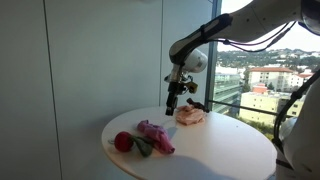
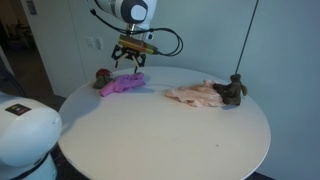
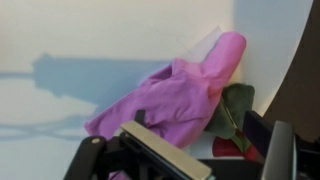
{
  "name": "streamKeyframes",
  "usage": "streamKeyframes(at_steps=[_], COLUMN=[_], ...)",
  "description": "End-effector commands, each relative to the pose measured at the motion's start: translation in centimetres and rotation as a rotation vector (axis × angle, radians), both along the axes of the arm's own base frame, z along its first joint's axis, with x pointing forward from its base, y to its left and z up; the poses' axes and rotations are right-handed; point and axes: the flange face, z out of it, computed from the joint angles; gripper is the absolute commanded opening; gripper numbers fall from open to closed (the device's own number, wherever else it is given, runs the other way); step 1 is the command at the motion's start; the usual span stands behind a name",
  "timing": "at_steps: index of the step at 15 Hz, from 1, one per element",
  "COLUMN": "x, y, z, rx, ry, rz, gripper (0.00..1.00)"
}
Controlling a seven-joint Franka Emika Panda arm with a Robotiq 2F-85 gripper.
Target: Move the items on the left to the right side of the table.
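My open gripper will next move down and toward the rose, onto the middle of the purple cloth, because the cloth bunches there into folds that fingers can pinch.
A purple cloth (image 3: pixel 170 100) lies on the round white table (image 2: pixel 170 140); it shows in both exterior views (image 1: pixel 156 134) (image 2: pixel 122 85). Beside it lies a red rose with green leaves (image 3: pixel 232 108), seen also in both exterior views (image 1: pixel 123 142) (image 2: pixel 102 74). My gripper (image 3: pixel 183 148) is open and empty, hovering just above the purple cloth (image 2: pixel 132 62) (image 1: pixel 172 101). One finger stands over the cloth's edge, the other near the rose.
A peach cloth (image 2: pixel 195 94) (image 1: pixel 189 116) lies on the other side of the table. A dark plush toy (image 2: pixel 235 90) sits against it. A window (image 1: pixel 260 70) is behind the table, and a wall (image 2: pixel 220 30) is close by.
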Motion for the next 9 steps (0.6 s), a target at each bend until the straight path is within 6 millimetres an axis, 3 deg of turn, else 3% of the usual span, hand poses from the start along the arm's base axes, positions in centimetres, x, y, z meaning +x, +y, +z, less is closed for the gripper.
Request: streamKeyframes(at_steps=[1,9], x=[-1.9,-3.3], y=[1.7,7.1], z=[-2.1,-5.3], rx=[-0.123,-0.072], ry=[-0.077,-0.152], rz=[0.139,0.179], gripper=[1.00,1.00])
